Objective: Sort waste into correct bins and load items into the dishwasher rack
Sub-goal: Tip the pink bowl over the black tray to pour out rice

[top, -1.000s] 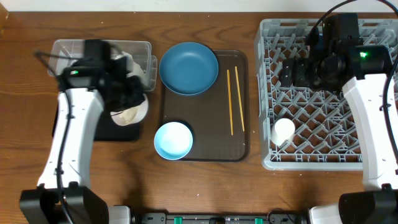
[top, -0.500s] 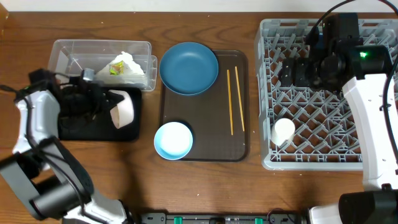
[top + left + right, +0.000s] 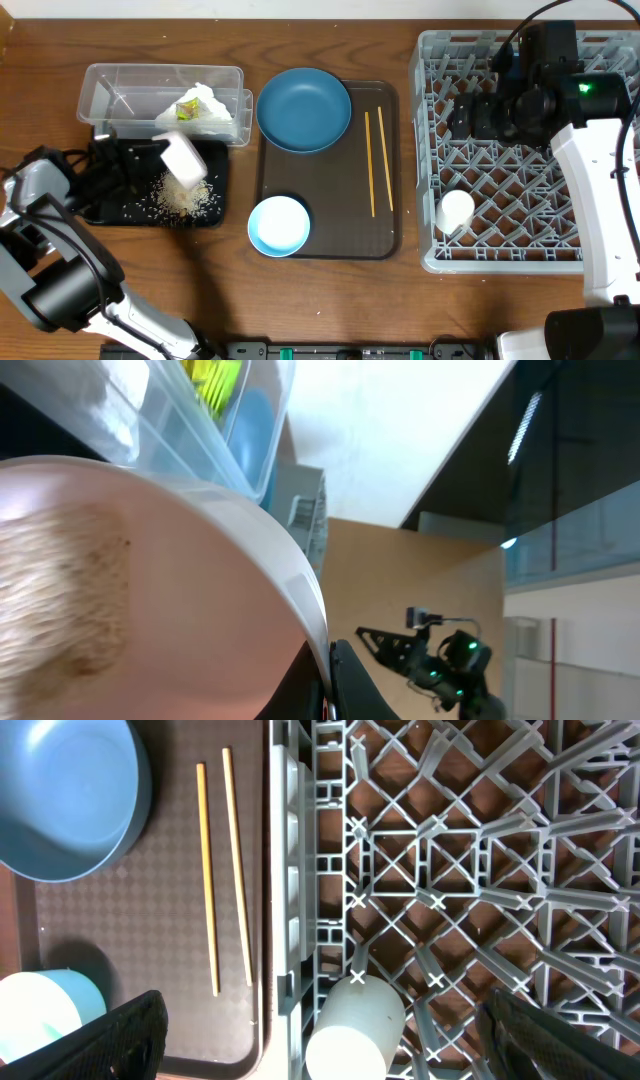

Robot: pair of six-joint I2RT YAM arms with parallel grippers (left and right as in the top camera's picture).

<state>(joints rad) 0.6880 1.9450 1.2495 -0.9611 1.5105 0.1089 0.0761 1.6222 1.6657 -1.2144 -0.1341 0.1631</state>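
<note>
I will next turn the white bowl upright, lower it and release it on the brown tray's bare patch beside the chopsticks with my left gripper.
My left gripper is shut on the rim of the white bowl, which is tipped on its side over the black tray. Whitish rice scraps lie on that tray. In the left wrist view the bowl fills the lower left of the frame, its rim pinched in my gripper. Tissue and wrapper sit in the clear tub. My right gripper hangs open over the rack, farther back than the white cup. The dark blue bowl, light blue bowl and chopsticks lie on the brown tray.
The brown serving tray sits mid-table between the bins and the rack. The rack's upright pegs spread below my right gripper. The clear tub's wall stands just behind the held bowl.
My left arm swung out to the left and turned the white bowl over. The rice scraps have spilled out onto the black tray. The right arm has not moved.
</note>
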